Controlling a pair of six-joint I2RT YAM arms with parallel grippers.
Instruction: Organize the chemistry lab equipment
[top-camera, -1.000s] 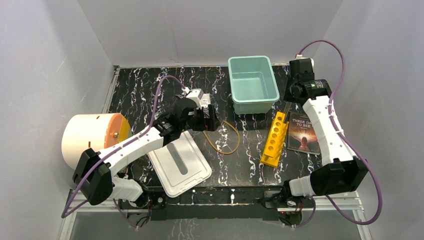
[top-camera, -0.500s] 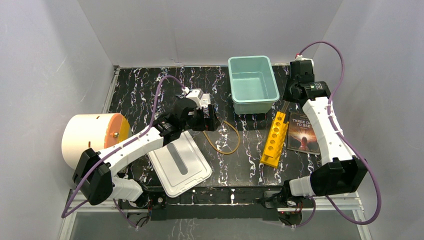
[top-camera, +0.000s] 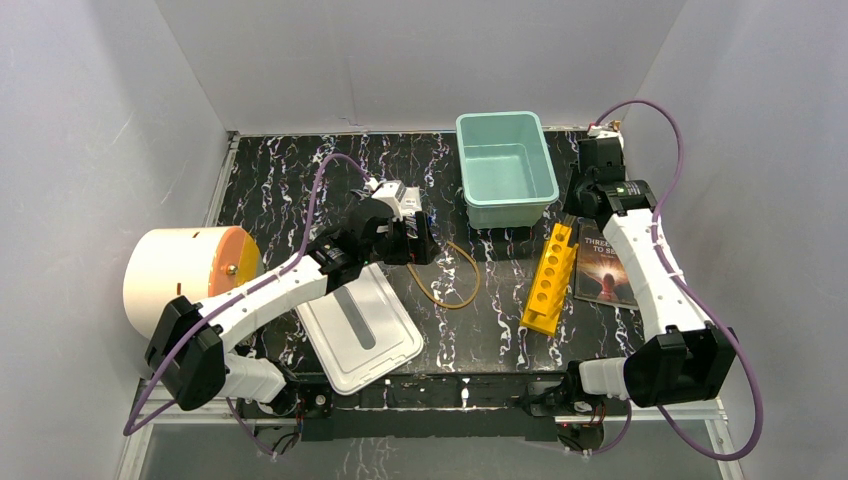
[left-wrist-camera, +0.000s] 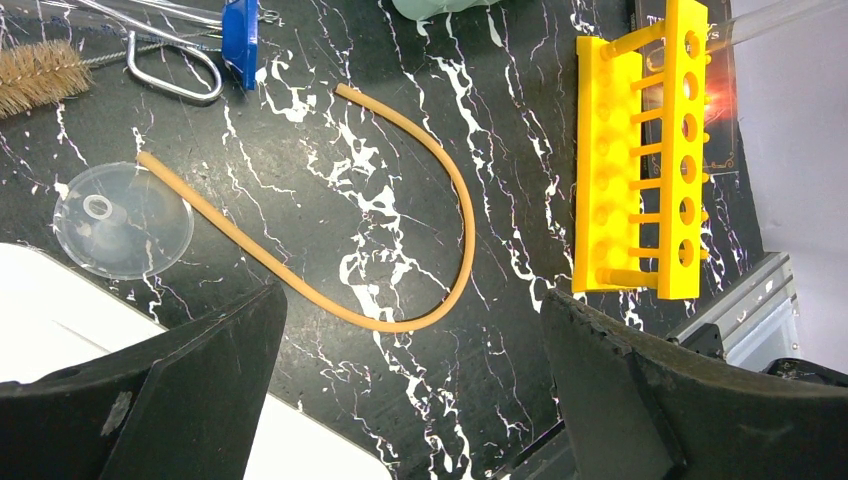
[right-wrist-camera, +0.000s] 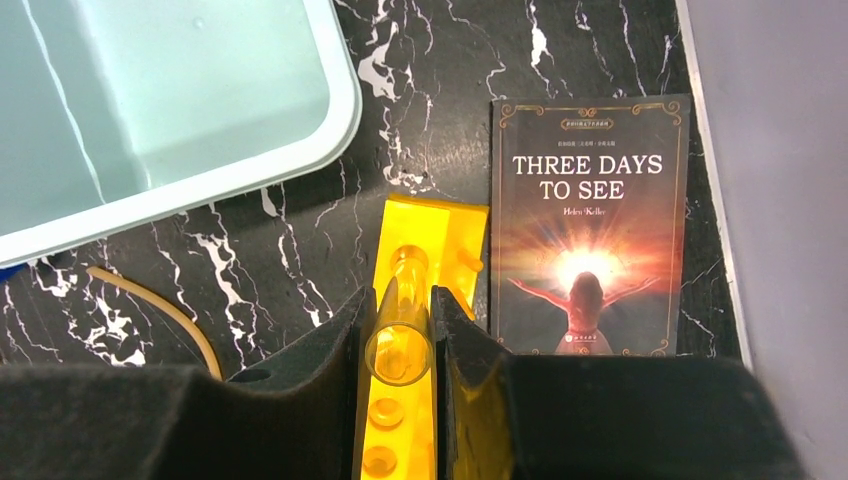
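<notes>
The tip of the test tube already points at the end hole at the far end of the yellow rack, so my right gripper will lower the test tube into that hole next.
My right gripper is shut on a clear glass test tube, held over the far end of a yellow test-tube rack, which also shows in the top view. My left gripper is open and empty, above the amber tubing loop. Left of the tubing lie a clear funnel, thin metal tongs, a small blue piece and a tan brush. In the top view my left gripper hides these small items. The beaker and the packet are out of view.
A teal bin stands at the back, beside the rack. A dark-covered book lies right of the rack. A white lid lies at the near left. A big cream cylinder lies at the far left.
My right wrist has come down and toward the far end of the yellow rack with the test tube. The left arm has barely moved.
</notes>
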